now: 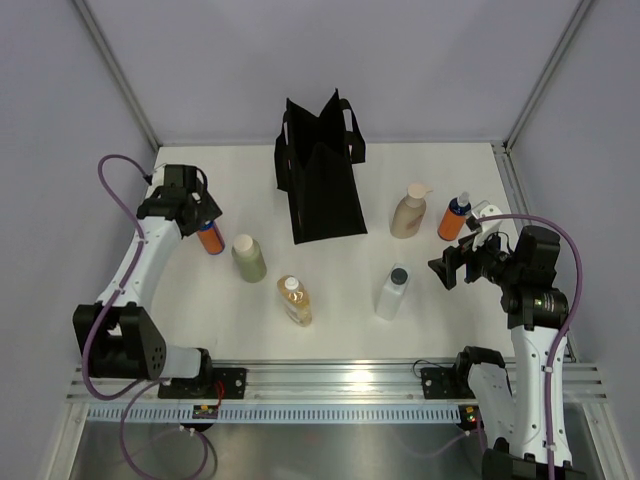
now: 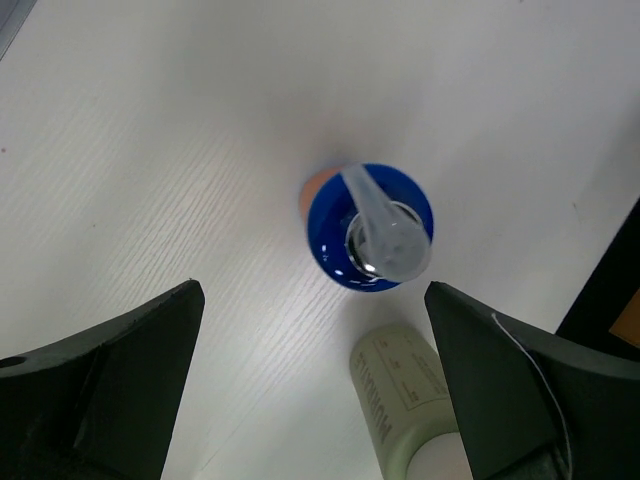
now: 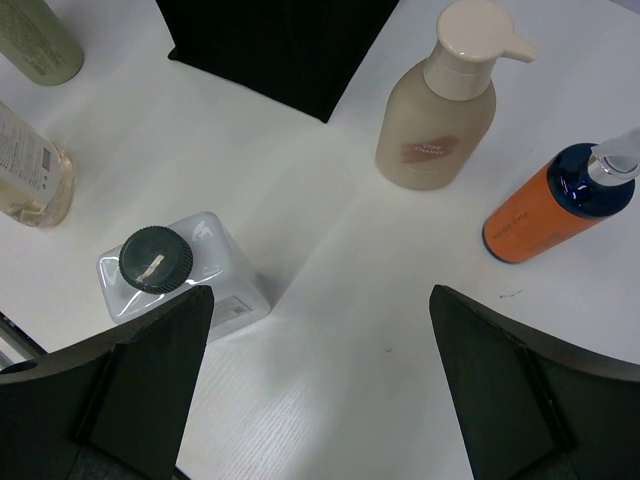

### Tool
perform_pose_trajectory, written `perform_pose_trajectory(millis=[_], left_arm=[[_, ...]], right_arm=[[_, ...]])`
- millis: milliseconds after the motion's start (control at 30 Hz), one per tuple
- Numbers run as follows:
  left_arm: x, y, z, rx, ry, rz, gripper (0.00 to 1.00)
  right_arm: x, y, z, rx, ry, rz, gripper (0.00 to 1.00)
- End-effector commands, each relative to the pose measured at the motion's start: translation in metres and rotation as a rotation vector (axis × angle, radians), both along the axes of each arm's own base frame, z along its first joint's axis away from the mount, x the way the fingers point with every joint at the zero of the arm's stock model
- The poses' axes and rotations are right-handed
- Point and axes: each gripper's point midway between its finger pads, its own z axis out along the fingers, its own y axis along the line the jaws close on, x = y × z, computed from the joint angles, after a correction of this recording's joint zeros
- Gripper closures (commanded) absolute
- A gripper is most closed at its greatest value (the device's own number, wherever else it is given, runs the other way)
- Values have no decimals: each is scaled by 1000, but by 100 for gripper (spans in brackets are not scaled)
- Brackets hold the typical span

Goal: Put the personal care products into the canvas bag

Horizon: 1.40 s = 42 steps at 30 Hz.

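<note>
The blue top of the small blue-orange bottle still lies beyond my left gripper's fingers, so I will lower the gripper over it next, with the open fingers on both sides.
The black canvas bag stands upright at the back middle. My left gripper is open and hovers right above the small blue-orange bottle; in the left wrist view its blue top lies ahead of the open gripper. The pale olive bottle stands beside it, also seen in the left wrist view. The amber bottle lies nearer. My right gripper is open and empty, between the clear black-capped bottle and the orange blue-topped bottle. The beige pump stands by the bag.
In the right wrist view the clear bottle is at the left finger, the beige pump and orange bottle are ahead, and the bag is at the top. Frame posts and grey walls ring the white table.
</note>
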Motion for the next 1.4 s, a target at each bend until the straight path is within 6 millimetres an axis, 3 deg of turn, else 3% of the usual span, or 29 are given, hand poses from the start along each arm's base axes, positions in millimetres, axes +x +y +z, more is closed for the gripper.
perform_pose_trajectory(millis=[0,233,400,600,767,933,1167,1200,1267,1367], left_arm=[[24,-7,22,-3,-74,-81,1],[27,-7,-17,28,66,-149,1],[43,-14,-32,42,48,-265,3],[58,-12,-44,62,46,-268,11],[55,-7,-54,73,80,-234,17],[51,-3,-46,83,53,-200,22],[49,-1,-37,82,24,-176,65],[49,-2,-35,79,18,-177,81],[47,-3,-24,72,-14,-177,100],[46,-8,-9,59,-58,-202,100]], right_arm=[[-4,5,1,-3,-12,36,1],[-5,4,2,-7,-19,36,1],[-6,6,2,-7,-20,45,0],[-6,5,1,-10,-17,45,0],[-5,4,1,-13,-17,39,1],[-4,3,1,-15,-18,36,0],[-4,3,-1,-18,-14,31,0],[-3,2,-1,-18,-14,31,0],[-3,2,-1,-17,-10,28,0],[-3,2,-1,-18,-11,28,1]])
